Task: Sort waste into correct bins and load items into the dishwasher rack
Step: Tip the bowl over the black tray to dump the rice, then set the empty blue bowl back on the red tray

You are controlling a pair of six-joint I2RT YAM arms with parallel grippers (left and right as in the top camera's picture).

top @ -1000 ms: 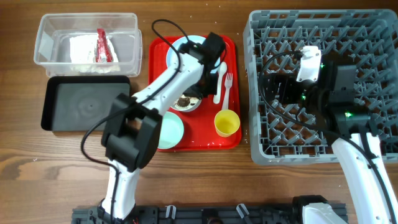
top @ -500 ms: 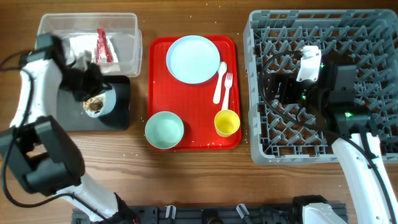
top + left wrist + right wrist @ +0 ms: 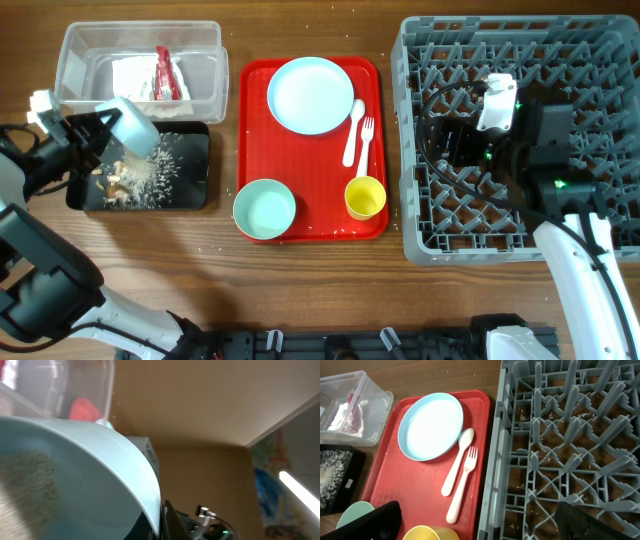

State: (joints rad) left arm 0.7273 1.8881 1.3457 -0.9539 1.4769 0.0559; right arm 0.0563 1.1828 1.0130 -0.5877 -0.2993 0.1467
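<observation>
My left gripper swings over to the red serving tray next, turning the bowl upright, and releases it between plate and second bowl, since that spot is empty.
My left gripper is shut on the rim of a pale blue bowl, tipped on its side over the black tray. Brown food scraps and white rice grains lie spilled on that tray. In the left wrist view the bowl fills the frame beside my finger. The clear tub holds the napkin and red wrapper. My right gripper is open and empty over the dishwasher rack; its fingers hang over the rack's left part.
The red serving tray holds the plate, spoon, fork, yellow cup and second bowl. The right wrist view also shows the plate, spoon and fork.
My left gripper carried the bowl from the red tray to the black tray and tipped it; scraps and rice now lie on the black tray. The right arm has not moved.
</observation>
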